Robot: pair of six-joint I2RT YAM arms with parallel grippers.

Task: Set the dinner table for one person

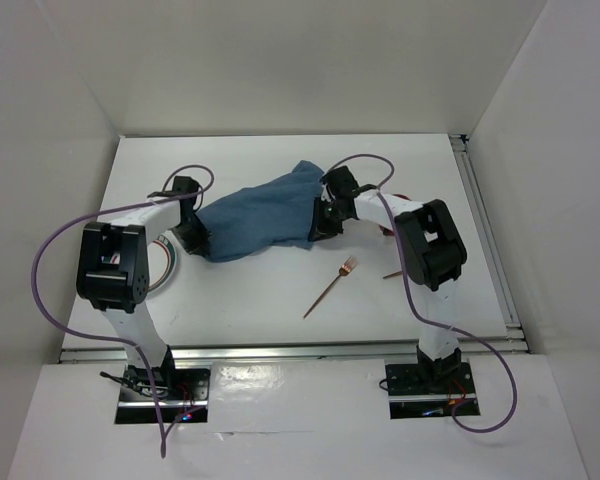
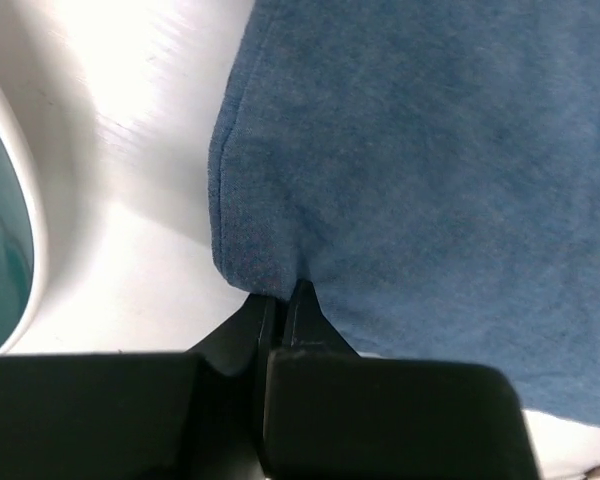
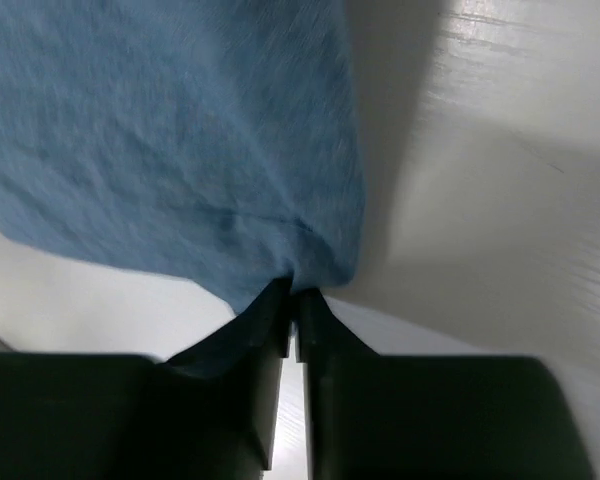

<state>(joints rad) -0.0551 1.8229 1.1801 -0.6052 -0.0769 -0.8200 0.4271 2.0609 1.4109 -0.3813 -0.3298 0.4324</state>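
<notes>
The mat (image 1: 260,215) lies rumpled, so next I need to carry the pinched corner up and outward with my left gripper, and let it go while it's still high above the table.
A blue cloth mat (image 1: 260,215) lies rumpled on the white dinner table (image 1: 280,310), stretched between my two grippers. My left gripper (image 1: 195,238) is at the mat's left end; in the left wrist view its jaws (image 2: 285,292) are pinched shut on the mat's (image 2: 420,180) corner edge. My right gripper (image 1: 320,225) is at the mat's right end, and the right wrist view shows the gripper (image 3: 295,295) shut on a corner of the mat (image 3: 180,150). That corner hangs a little above the table and casts a shadow on it.
A copper fork (image 1: 330,286) lies on the table in front of the mat. Another copper utensil (image 1: 392,273) peeks out from under the right arm. A white plate with a teal band (image 1: 166,272) sits under the left arm, and the plate's rim (image 2: 15,200) shows beside the mat.
</notes>
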